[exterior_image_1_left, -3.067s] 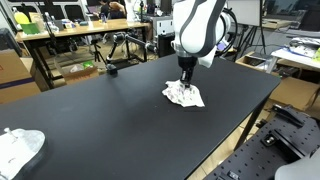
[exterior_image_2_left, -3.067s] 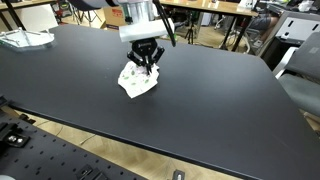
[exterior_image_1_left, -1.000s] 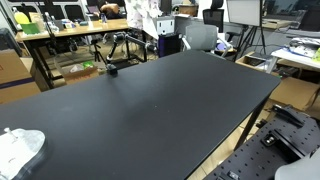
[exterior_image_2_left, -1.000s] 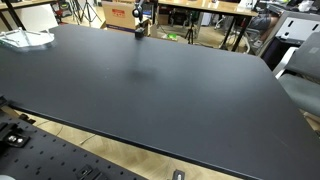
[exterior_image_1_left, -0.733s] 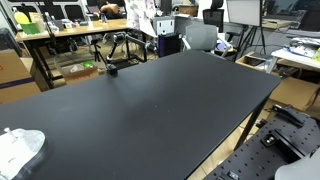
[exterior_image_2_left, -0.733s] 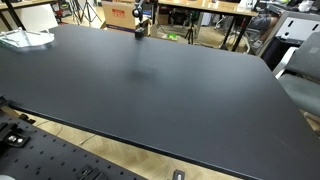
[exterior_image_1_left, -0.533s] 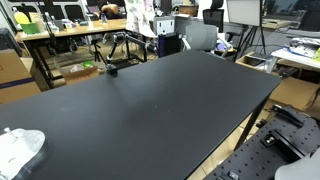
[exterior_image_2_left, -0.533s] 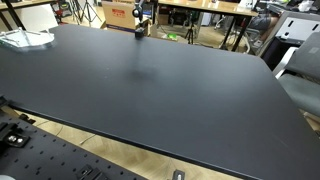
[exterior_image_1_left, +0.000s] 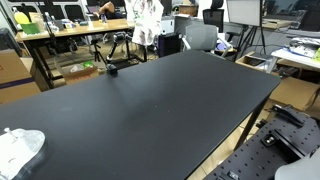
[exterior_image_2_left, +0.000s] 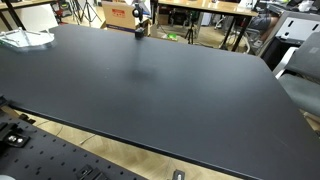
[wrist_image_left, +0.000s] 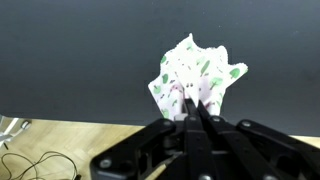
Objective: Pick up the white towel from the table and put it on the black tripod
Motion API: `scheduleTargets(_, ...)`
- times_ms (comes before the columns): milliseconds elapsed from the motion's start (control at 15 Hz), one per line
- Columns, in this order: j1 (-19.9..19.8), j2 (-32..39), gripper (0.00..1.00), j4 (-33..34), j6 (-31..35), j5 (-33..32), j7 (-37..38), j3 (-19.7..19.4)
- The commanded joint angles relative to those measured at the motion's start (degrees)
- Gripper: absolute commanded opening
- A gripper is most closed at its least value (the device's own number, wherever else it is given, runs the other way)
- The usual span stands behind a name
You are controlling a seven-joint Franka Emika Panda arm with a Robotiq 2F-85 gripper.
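Note:
Next, my gripper lowers toward the small black tripod (exterior_image_1_left: 110,68) to release the white towel (exterior_image_1_left: 146,22) over it, as it stands below by the table's far edge.
In the wrist view my gripper (wrist_image_left: 190,105) is shut on the white towel (wrist_image_left: 196,72), which has green specks and bunches up between the fingers over the black table (wrist_image_left: 80,50). In an exterior view the towel (exterior_image_1_left: 146,22) hangs in the air beyond the table's far edge, with the gripper mostly cut off by the top of the frame. A small black tripod (exterior_image_1_left: 110,68) stands on the table's far edge, below and to one side of the towel. It also shows in an exterior view (exterior_image_2_left: 140,29), with the towel a small, unclear shape just above it.
A white plastic object lies at a table corner, seen in both exterior views (exterior_image_2_left: 25,38). Beyond the far edge are desks, chairs (exterior_image_1_left: 200,35), a floor tripod (exterior_image_1_left: 125,44) and a cardboard box (exterior_image_2_left: 120,14). Cables lie on the floor (wrist_image_left: 30,160).
Three seconds ago the gripper was down on the towel mid-table. It now holds the towel lifted at the far edge. Over the last second the towel shifted slightly sideways.

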Motion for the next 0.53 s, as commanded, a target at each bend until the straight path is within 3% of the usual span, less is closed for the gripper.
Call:
scheduleTargets(0,-0.1,0.3,0.01,-0.1,-2.6,0.9,0.2,-0.3)
scheduleTargets(467,-0.1,-0.3,0.01,-1.9,-5.1,1.3,0.0,-0.4)
